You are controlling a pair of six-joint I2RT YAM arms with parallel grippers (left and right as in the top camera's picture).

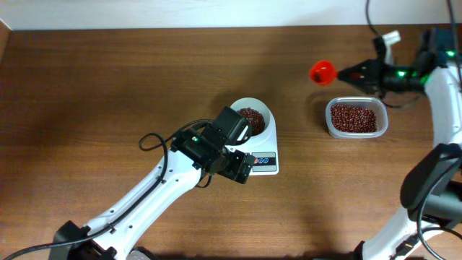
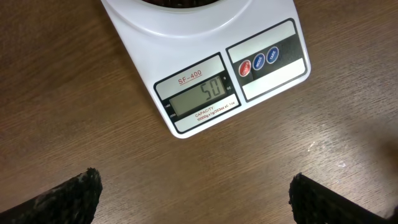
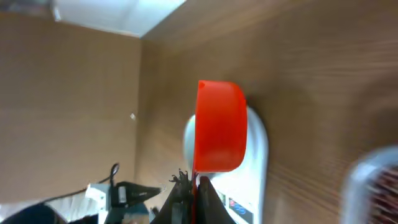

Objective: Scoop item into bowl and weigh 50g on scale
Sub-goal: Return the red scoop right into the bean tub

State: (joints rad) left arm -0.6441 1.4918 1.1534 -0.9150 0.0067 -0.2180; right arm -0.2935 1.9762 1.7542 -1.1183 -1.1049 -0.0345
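Note:
The robot will next swing its right gripper over the clear container (image 1: 355, 118), tilt it downward and bring the red scoop down onto the beans.
The white scale (image 1: 268, 153) stands mid-table with the white bowl (image 1: 260, 110) of dark red-brown beans (image 1: 250, 120) on it. In the left wrist view the scale (image 2: 205, 68) display reads 50. My left gripper (image 1: 242, 167) hovers over the scale's front, open and empty (image 2: 196, 196). My right gripper (image 1: 354, 73) at the far right is shut on the handle of a red scoop (image 1: 323, 71), held above the table (image 3: 219, 124). More beans fill a clear plastic container (image 1: 355, 118).
The clear container stands right of the scale, just below the scoop. A black cable (image 1: 151, 141) loops from the left arm. The right arm's base rises at the right edge (image 1: 433, 180). Bare wood lies left and in front.

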